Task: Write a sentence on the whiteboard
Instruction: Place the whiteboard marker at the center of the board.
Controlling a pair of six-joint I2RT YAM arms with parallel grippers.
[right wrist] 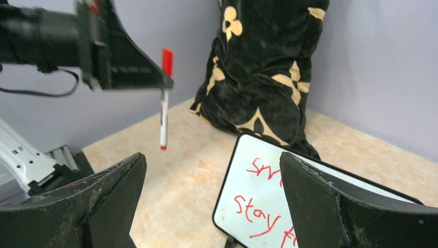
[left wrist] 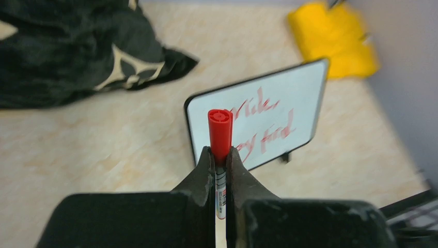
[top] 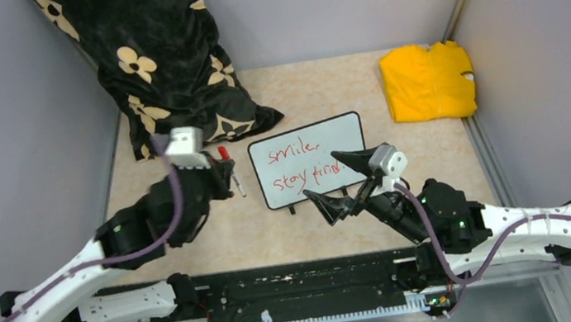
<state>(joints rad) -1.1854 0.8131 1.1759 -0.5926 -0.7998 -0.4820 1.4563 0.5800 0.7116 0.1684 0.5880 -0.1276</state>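
Observation:
I need to lower my left gripper and tilt it downward first to lay the marker flat on the tabletop beside the whiteboard, since both red lines are written.
The whiteboard stands tilted on its black feet at mid table. The sentence, in red, reads "smile, stay kind" in two lines. My left gripper is shut on a red marker just left of the board. It holds the marker upright, red end up and tip down, above the table. My right gripper is open and empty at the board's near right part, with one finger over the board and the writing.
A black cushion with cream flowers lies at the back left, close behind the left gripper. A folded yellow cloth lies at the back right. Grey walls enclose the table on three sides.

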